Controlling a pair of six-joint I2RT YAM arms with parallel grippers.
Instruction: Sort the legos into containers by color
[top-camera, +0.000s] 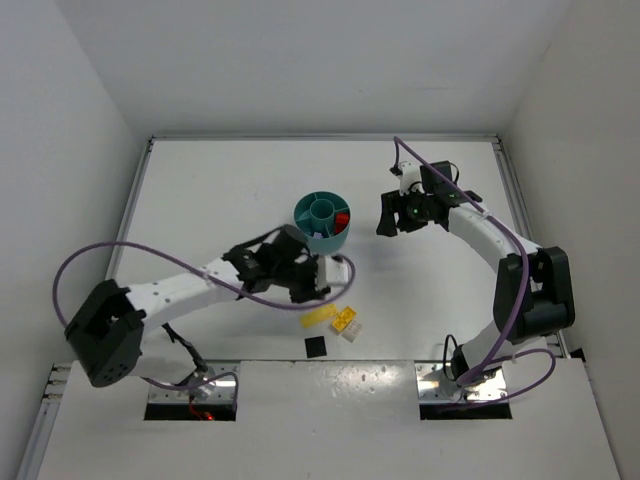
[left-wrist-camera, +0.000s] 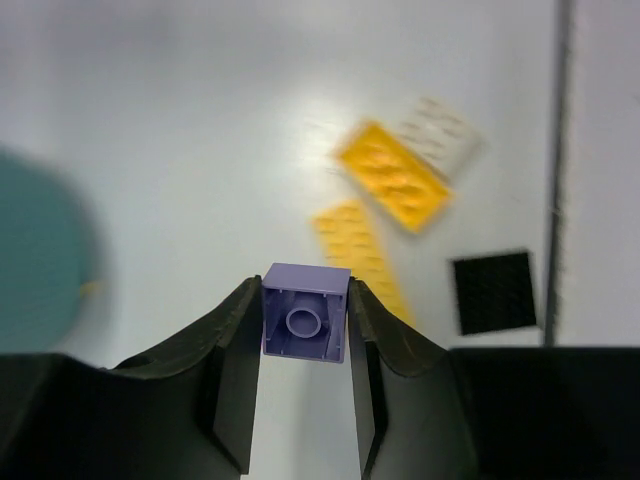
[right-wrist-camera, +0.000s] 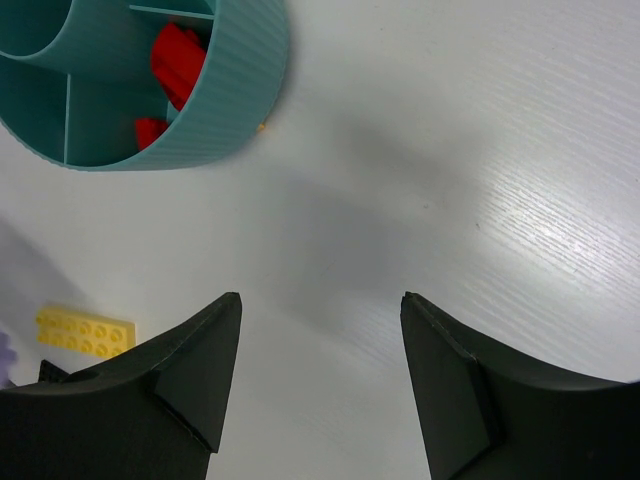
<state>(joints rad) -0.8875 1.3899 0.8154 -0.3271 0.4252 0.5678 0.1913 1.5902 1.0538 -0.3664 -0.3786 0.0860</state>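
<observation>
I need to swing my left gripper outward next, turning it toward the dish and over the teal dish's near section (top-camera: 319, 235), since a purple brick already lies there.
My left gripper (left-wrist-camera: 305, 300) is shut on a purple brick (left-wrist-camera: 305, 312), held above the table with its hollow underside facing the camera. In the top view this gripper (top-camera: 335, 272) is just in front of the teal dish (top-camera: 308, 238). Two yellow bricks (left-wrist-camera: 395, 175) (left-wrist-camera: 355, 245) and an off-white brick (left-wrist-camera: 445, 135) lie on the table beyond it. Red bricks (right-wrist-camera: 178, 55) sit in one outer section of the dish (right-wrist-camera: 230, 100). My right gripper (right-wrist-camera: 320, 300) is open and empty, hovering to the right of the dish (top-camera: 385, 215).
A small black square (left-wrist-camera: 492, 292) lies flat near the front table edge, also seen in the top view (top-camera: 316, 346). One yellow brick (right-wrist-camera: 85, 332) shows in the right wrist view. White walls close in the table on the left, back and right.
</observation>
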